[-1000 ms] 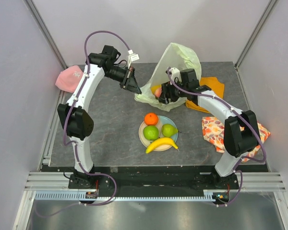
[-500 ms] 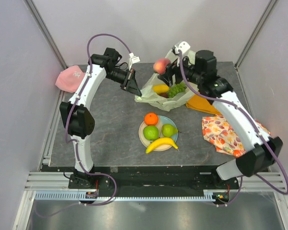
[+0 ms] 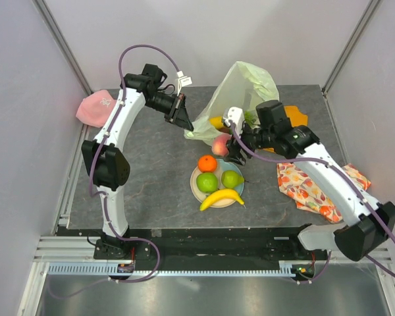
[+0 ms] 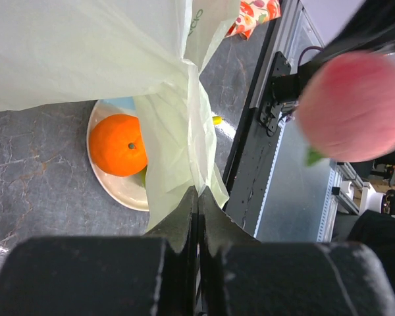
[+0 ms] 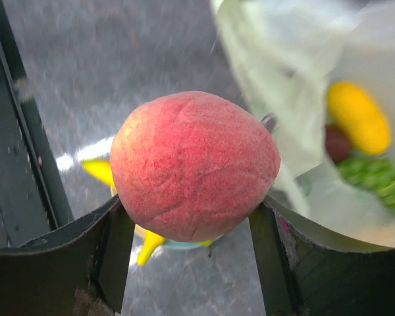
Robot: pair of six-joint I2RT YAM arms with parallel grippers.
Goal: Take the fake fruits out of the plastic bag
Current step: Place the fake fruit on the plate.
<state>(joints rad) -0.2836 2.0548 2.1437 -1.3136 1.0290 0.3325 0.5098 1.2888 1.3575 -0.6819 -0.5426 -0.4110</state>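
Note:
The peach will go down next from the robot's right gripper onto a free spot (image 3: 222,165) between the orange and the pear, on the plate's far side by the bag.
The pale yellow-green plastic bag (image 3: 242,92) stands at the back of the table. My left gripper (image 3: 183,118) is shut on its edge (image 4: 178,164) and holds the mouth up. My right gripper (image 3: 225,146) is shut on the pink peach (image 3: 220,143) and holds it in the air between the bag and the plate; the peach fills the right wrist view (image 5: 194,164) and shows in the left wrist view (image 4: 355,105). A yellow mango (image 5: 359,117), a dark plum (image 5: 336,142) and green fruit (image 5: 378,178) lie in the bag. The orange (image 3: 207,163), green apple (image 3: 207,182), pear (image 3: 232,178) and banana (image 3: 221,197) lie on the plate (image 3: 195,189).
A pink cap (image 3: 95,108) lies at the back left. An orange cloth (image 3: 293,117) lies behind the right arm. A patterned cloth (image 3: 313,187) lies at the right. Grey walls enclose the table on three sides.
My right gripper lifted the peach out of the bag and has now carried it down and toward the plate. The bag has risen again. My left gripper stays shut on the bag.

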